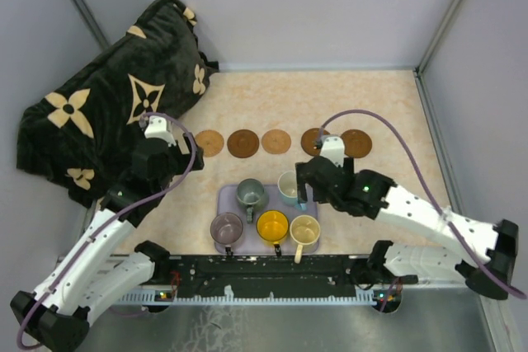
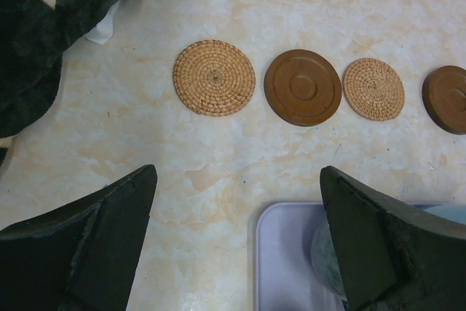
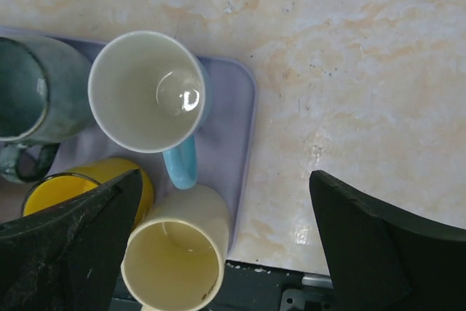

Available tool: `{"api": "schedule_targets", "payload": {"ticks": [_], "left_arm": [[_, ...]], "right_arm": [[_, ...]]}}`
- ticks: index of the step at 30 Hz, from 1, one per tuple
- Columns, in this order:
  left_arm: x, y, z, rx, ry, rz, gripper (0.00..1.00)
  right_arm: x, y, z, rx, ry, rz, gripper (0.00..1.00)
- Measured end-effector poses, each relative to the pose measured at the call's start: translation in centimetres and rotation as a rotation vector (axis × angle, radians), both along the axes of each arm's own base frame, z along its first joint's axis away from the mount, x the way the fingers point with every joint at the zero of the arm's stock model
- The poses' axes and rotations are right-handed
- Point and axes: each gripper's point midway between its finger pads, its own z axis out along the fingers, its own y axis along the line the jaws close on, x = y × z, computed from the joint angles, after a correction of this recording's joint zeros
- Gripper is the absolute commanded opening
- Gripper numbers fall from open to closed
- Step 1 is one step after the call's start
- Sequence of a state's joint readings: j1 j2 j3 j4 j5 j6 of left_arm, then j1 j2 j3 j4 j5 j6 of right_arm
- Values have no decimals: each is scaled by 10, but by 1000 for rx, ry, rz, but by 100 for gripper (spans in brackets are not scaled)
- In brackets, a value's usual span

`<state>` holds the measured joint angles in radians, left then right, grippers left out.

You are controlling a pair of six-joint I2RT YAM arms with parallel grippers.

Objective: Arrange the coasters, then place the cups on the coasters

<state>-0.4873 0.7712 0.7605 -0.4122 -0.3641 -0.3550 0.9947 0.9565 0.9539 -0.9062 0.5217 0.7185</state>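
The light blue cup's jutting handle lies below my right gripper, to its left in the top view, so next my right gripper needs to bring its fingers down that way astride it.
Five round brown coasters lie in a row across the table: a woven coaster (image 1: 209, 143) (image 2: 214, 78), a dark wooden coaster (image 1: 243, 143) (image 2: 303, 87), a second woven coaster (image 1: 276, 141) (image 2: 373, 89), one partly behind my right wrist (image 1: 311, 138) (image 2: 445, 98) and the rightmost one (image 1: 356, 143). The lavender tray (image 1: 224, 198) (image 3: 234, 118) carries the cups: grey-green (image 1: 251, 195), light blue (image 1: 289, 189) (image 3: 145, 92), purple (image 1: 226, 228), yellow (image 1: 272, 226) and cream (image 1: 304, 231) (image 3: 178, 253). My left gripper (image 2: 237, 171) hangs open left of the tray. My right gripper (image 3: 224, 176) is open over the tray's right edge.
A dark blanket with tan flower shapes (image 1: 115, 96) is heaped at the back left and reaches towards the leftmost coaster. Grey walls enclose the table on three sides. A black rail (image 1: 272, 274) runs along the near edge just in front of the tray.
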Motion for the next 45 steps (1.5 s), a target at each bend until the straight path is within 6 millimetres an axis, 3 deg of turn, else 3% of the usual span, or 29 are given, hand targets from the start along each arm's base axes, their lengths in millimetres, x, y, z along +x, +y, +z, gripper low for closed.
{"api": "schedule_targets", "payload": {"ticks": [4,15,22,28,45], "left_arm": [[0,0,-1,3,4,1,99],[1,1,-1,-3,2,12,99],[4,-1,-11,10,37,16,99],[5,-1,-12,3,40,23,99],[3,5,-9,3,24,48,99]], "right_arm": [[2,11,-20,-85,33,1,99],[-3,33,-41,4,63,64,99],[-18,35,-67,4,135,120,89],[-18,40,-68,14,136,143,73],[-16,51,-85,-61,193,177,65]]}}
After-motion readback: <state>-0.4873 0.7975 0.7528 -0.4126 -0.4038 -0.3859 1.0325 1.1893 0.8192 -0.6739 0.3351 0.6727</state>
